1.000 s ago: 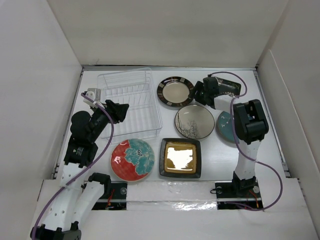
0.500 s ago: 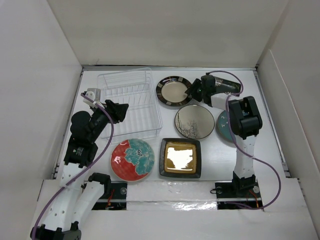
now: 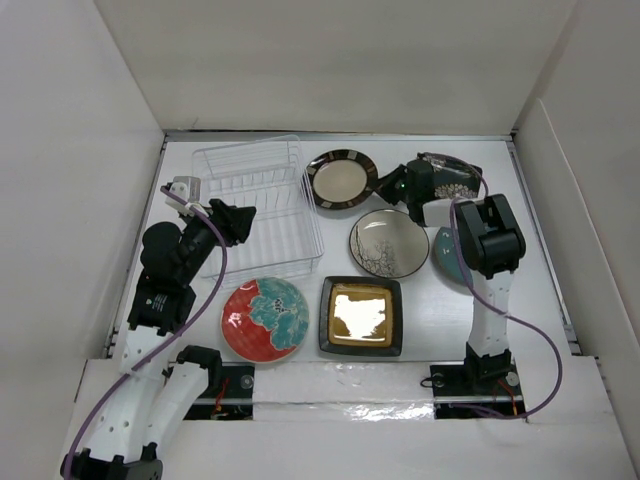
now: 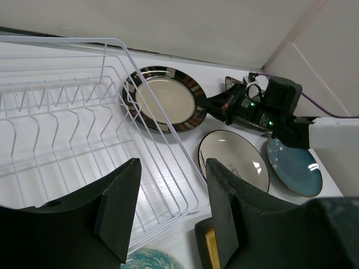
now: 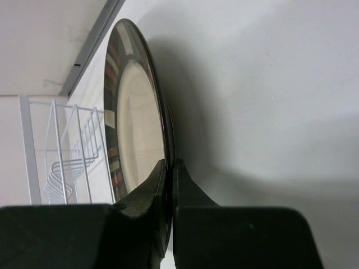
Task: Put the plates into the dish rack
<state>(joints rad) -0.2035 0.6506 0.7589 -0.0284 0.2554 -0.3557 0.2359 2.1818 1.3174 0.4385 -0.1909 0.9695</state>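
Note:
My right gripper goes up and left in the top view next, turning fingers-down to release the cream plate in the rack's empty far slots.
The clear dish rack [image 3: 262, 205] stands at the back left with nothing in it. Just right of it is the round dark-rimmed cream plate [image 3: 341, 180]; my right gripper [image 3: 385, 187] is shut on its right rim, one finger above and one below [image 5: 170, 163]. The branch-pattern plate [image 3: 388, 243], red flowered plate [image 3: 264, 318] and square black-gold plate [image 3: 360, 316] lie flat. My right arm partly covers the teal plate [image 3: 447, 252] and the square dark floral plate [image 3: 455, 178]. My left gripper [image 3: 235, 222] hangs open over the rack's front, holding nothing [image 4: 173, 168].
White walls enclose the table on three sides. The rack's wire rim [image 4: 151, 95] overlaps the held plate's left edge in the left wrist view. The right arm's purple cable [image 3: 520, 320] loops down the right side.
My right gripper slid left and shut on the dark-rimmed plate's right rim. The plate shifted a little left toward the rack. The left arm has stayed still.

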